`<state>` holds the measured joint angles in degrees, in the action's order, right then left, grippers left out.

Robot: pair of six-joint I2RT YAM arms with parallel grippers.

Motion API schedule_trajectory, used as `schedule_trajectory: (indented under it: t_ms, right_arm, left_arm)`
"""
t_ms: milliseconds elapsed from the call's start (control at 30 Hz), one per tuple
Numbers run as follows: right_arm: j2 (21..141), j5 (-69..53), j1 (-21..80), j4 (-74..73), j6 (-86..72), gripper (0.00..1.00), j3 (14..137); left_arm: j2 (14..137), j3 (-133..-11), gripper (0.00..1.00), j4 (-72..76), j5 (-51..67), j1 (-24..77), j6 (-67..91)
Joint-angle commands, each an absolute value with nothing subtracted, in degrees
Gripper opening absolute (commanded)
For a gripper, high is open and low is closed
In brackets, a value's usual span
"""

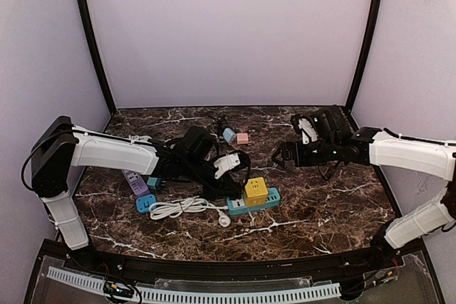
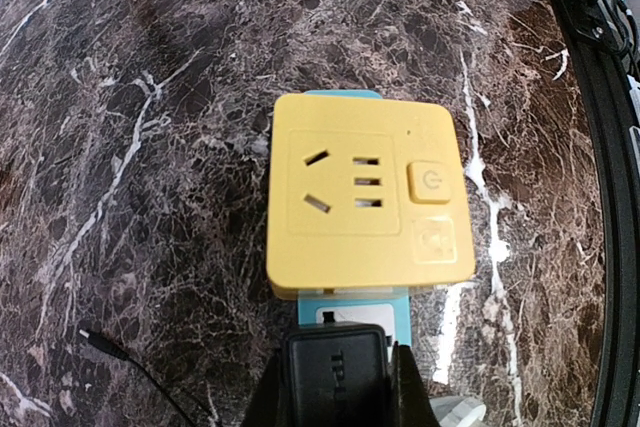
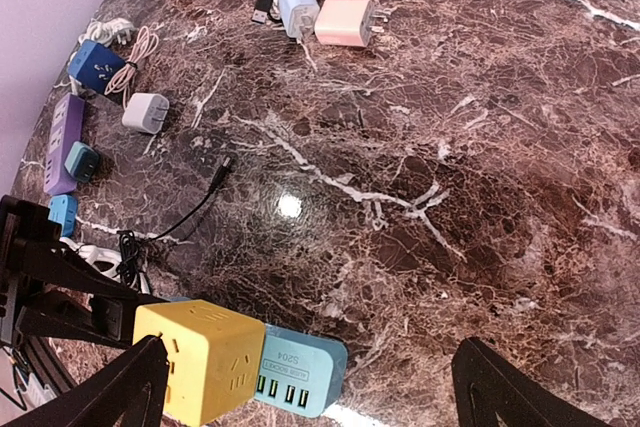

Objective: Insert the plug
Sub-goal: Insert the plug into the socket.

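Observation:
My left gripper holds the black plug. It needs to lower the plug onto the teal power strip's white socket side beside the yellow cube (image 1: 255,190) and then let go of it.
My left gripper (image 2: 335,387) is shut on a black plug adapter (image 2: 335,377) and holds it over the teal power strip (image 2: 352,305), right beside the yellow cube socket (image 2: 365,192) plugged into that strip. In the top view the left gripper (image 1: 217,179) hovers at the strip's left end (image 1: 239,204), next to the yellow cube (image 1: 255,190). My right gripper (image 1: 281,156) is open and empty above the table, right of the strip. Its wrist view shows the yellow cube (image 3: 200,359) and the strip's USB end (image 3: 300,372) between its wide-apart fingertips.
A white cable and plug (image 1: 185,208) lie left of the strip. A purple strip (image 1: 135,183) and small blue adapters (image 1: 146,203) sit at the left. A light-blue charger (image 3: 297,4) and a pink charger (image 3: 345,22) lie at the back. A thin black cable (image 3: 190,209) crosses the table.

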<state>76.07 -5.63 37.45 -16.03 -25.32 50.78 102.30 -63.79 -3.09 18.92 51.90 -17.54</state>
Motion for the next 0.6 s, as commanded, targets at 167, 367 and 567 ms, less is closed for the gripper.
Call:
schedule_trajectory:
  t_ms: [167, 367, 567]
  right_arm:
    - [72.8, -4.5, 37.4, -14.2, -27.3, 0.99, 48.0]
    - [69.9, -3.5, 37.4, -14.4, -28.2, 0.99, 46.4]
    - [68.7, -3.0, 37.4, -14.5, -29.1, 0.99, 45.0]
  left_arm:
    - [100.0, -62.8, 0.00, -2.0, 20.0, 53.2, -16.0]
    - [101.9, -59.6, 0.01, 5.0, 18.8, 53.2, -16.5]
    - [103.7, -60.5, 0.00, 3.0, 18.4, 53.2, -17.9]
